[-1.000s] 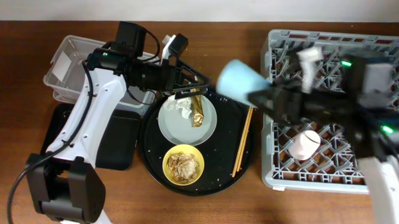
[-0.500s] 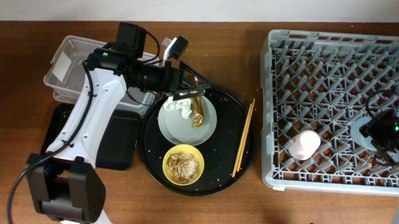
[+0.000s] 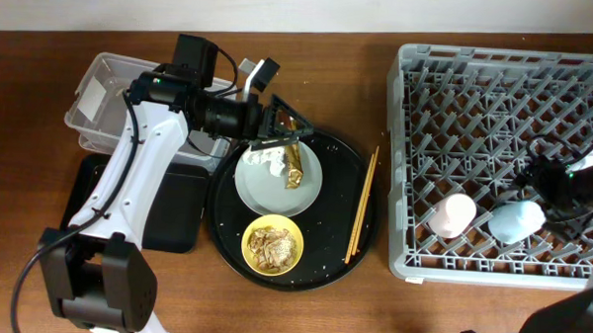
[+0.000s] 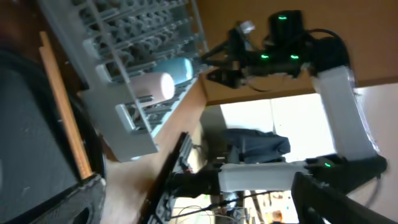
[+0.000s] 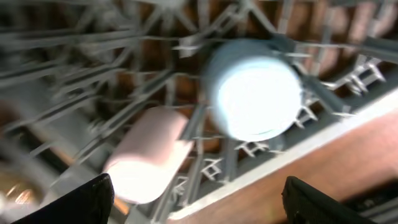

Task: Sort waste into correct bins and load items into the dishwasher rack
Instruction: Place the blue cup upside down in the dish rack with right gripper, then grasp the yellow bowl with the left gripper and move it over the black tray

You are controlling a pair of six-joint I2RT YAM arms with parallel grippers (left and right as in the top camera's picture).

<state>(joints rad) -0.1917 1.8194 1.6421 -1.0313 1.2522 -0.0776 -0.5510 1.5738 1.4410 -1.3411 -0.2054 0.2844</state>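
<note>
Scraps fill the middle of the yellow bowl. My left gripper should move back past the plate (image 3: 276,191), tilt down and lower onto the yellow bowl's rim facing the chopsticks.
The light blue cup (image 3: 517,222) sits upside down and tilted in the grey dishwasher rack (image 3: 498,55), next to the pink cup (image 3: 451,213). My right gripper (image 3: 545,185) is open and empty just above the blue cup; its wrist view shows the blue cup (image 5: 255,90) and the pink cup (image 5: 149,152) beyond the open fingers (image 5: 199,205). My left gripper (image 3: 290,129) is open and empty over the far edge of the grey-green plate (image 3: 276,191), which holds the white tissue (image 3: 265,158) and the gold-brown wrapper (image 3: 295,164). The yellow bowl (image 3: 274,245) holds food scraps. The chopsticks (image 3: 361,203) lie to the right of the plate.
The plate, bowl and chopsticks sit on a big round black tray (image 3: 337,277). The clear tub (image 3: 111,96) and the shallow black tray (image 3: 171,217) are at the left, under my left arm. The left wrist view faces the rack (image 4: 124,74) and the right arm.
My right arm carried the light blue cup from above the round tray into the rack and let it go beside the pink cup. My left gripper barely moved.
</note>
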